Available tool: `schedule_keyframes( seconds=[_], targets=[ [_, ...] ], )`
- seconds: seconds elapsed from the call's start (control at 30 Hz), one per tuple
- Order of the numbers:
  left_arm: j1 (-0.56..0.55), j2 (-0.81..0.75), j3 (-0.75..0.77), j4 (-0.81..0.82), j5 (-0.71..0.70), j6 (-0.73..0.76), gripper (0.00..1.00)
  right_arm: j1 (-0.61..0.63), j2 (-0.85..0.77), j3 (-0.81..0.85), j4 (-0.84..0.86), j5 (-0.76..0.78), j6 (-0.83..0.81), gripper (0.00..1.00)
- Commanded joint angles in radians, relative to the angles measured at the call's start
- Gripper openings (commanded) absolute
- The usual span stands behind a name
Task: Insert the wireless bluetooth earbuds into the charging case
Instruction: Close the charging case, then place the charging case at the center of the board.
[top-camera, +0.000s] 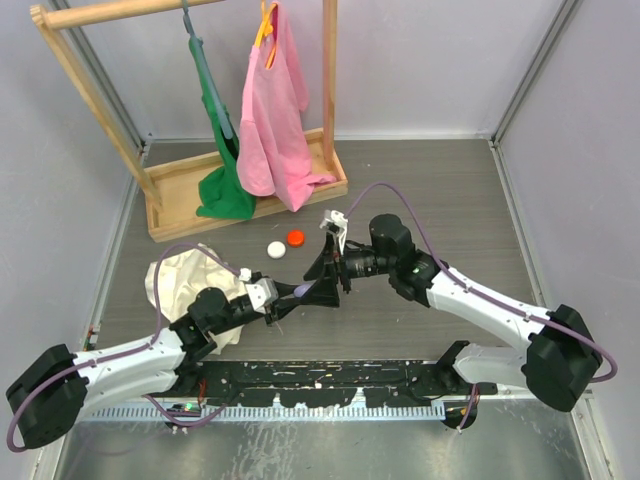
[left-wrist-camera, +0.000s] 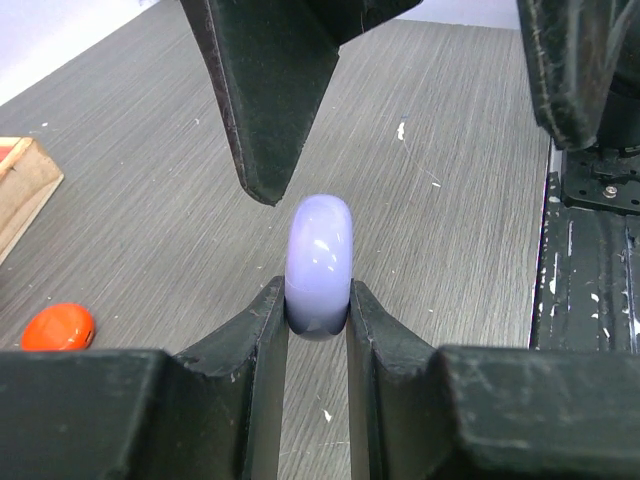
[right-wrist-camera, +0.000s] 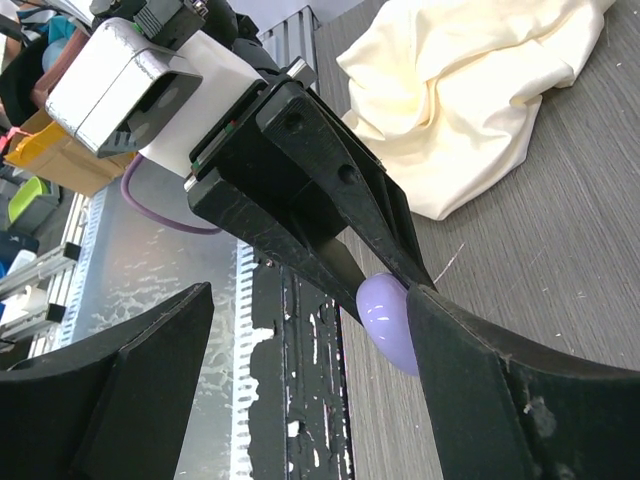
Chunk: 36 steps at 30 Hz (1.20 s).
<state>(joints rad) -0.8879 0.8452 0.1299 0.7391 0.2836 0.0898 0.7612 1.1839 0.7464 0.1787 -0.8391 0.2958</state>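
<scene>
I will next move my left gripper outward and tilt it down, then lower the charging case onto the empty part of the table beside the small white round piece.
The charging case, a small pale-lavender puck, is held on edge well above the table. My left gripper is shut on its flat sides. From above, the case sits at the tip of the left gripper, near the table's front middle. My right gripper reaches down onto it from the right, open. In the right wrist view its two fingers straddle the case; the right finger is right against it and the left one stands well off. The earbuds are out of view.
A crumpled cream cloth lies left of the grippers. A red-orange cap and a small white round piece lie just behind them. At the back left stands a wooden rack with pink and green garments. A black rail lines the near edge.
</scene>
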Motion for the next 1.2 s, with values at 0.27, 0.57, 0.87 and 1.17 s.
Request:
schedule_keyframes(
  seconds=[0.27,0.57,0.87,1.17],
  targets=[
    [0.002,0.048,0.105,-0.035,-0.072,-0.067,0.0,-0.005,-0.157,-0.074,-0.064,0.49,-0.03,0.86],
    [0.005,0.147,0.257,-0.262,-0.279,-0.264,0.05,-0.005,-0.34,-0.287,-0.005,0.868,-0.018,0.87],
    [0.021,0.311,0.336,-0.369,-0.442,-0.54,0.15,-0.005,-0.523,-0.488,0.116,1.045,-0.016,0.89],
    [0.093,0.531,0.353,-0.309,-0.466,-0.835,0.21,-0.005,-0.704,-0.571,0.1,1.114,0.009,0.89]
  ],
)
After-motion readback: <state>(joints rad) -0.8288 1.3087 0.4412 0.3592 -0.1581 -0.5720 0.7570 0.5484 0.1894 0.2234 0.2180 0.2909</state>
